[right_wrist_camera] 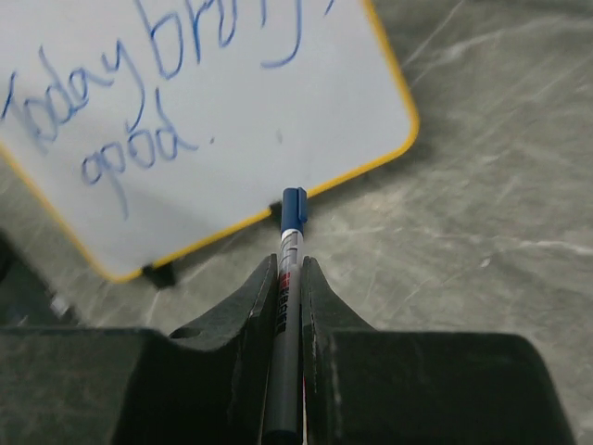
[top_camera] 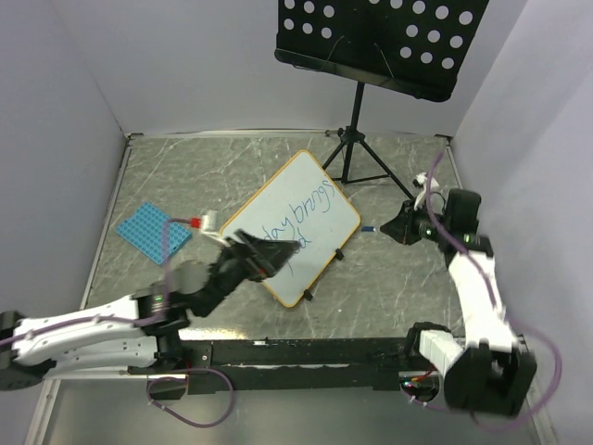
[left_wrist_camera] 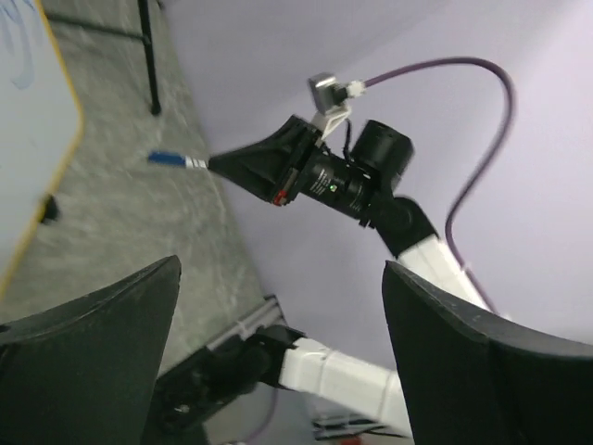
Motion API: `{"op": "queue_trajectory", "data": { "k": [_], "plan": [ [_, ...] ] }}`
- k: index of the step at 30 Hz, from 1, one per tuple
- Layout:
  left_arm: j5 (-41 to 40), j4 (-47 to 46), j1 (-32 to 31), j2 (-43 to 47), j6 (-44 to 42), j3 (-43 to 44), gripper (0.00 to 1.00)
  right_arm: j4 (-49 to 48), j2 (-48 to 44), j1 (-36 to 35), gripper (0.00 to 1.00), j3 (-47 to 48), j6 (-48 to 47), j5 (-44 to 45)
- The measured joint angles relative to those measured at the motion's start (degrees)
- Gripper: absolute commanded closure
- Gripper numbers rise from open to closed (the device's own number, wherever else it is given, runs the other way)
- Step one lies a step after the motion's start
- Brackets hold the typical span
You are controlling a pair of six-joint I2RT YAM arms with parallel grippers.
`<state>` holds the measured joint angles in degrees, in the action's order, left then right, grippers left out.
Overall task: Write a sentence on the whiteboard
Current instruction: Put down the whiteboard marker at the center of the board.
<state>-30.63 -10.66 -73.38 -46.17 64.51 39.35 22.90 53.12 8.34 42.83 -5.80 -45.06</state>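
Note:
The grey surface of the table (top_camera: 381, 265) (right_wrist_camera: 375, 280) beside the whiteboard is empty. My right gripper should move down onto it next and turn the blue end of the marker back toward the black bar.
The whiteboard (top_camera: 320, 199) lies tilted on the grey table, its yellow frame showing in the right wrist view (right_wrist_camera: 232, 120) and at the left edge of the left wrist view (left_wrist_camera: 28, 111). The sentence (top_camera: 298, 222) is blue handwriting in two lines, "Today brings" above "good" (right_wrist_camera: 139, 102). My left gripper (top_camera: 283, 252) hovers over the board's near-left part, open, with nothing between its wide fingers (left_wrist_camera: 278, 278). My right gripper (top_camera: 394, 227) sits just right of the board, shut on a grey marker (right_wrist_camera: 293, 218) whose blue end (top_camera: 368, 228) points at the board's edge and is off it.
A black perforated music stand (top_camera: 380, 37) on a tripod (top_camera: 357, 153) stands at the back. A blue textured mat (top_camera: 151, 232) lies at the left. White walls close in on the left, back and right sides. A black rail (top_camera: 296, 352) runs along the near edge.

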Motion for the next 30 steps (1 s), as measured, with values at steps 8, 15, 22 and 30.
{"op": "queue_trajectory", "data": {
  "k": [8, 15, 22, 30],
  "plan": [
    [-6.3, 18.0, 0.1, 20.4, -17.5, 3.6, 0.03, 27.7, 27.5, 4.1, 0.91, 14.4, -26.8, -11.9],
    [-8.3, 27.9, 0.2, 20.6, -24.8, 5.7, 0.04, 32.4, 40.1, 4.2, 0.83, 15.5, -32.9, -11.4],
    [-8.8, 32.1, 0.2, 18.5, -27.5, 5.1, 0.04, 33.0, 49.5, 4.5, 0.57, 16.9, -33.2, -10.9],
    [-10.0, 32.5, 0.2, 19.6, -29.1, 4.8, 0.04, 30.4, 49.1, 6.9, 0.26, 18.8, -31.5, -7.4]
  ]
}}
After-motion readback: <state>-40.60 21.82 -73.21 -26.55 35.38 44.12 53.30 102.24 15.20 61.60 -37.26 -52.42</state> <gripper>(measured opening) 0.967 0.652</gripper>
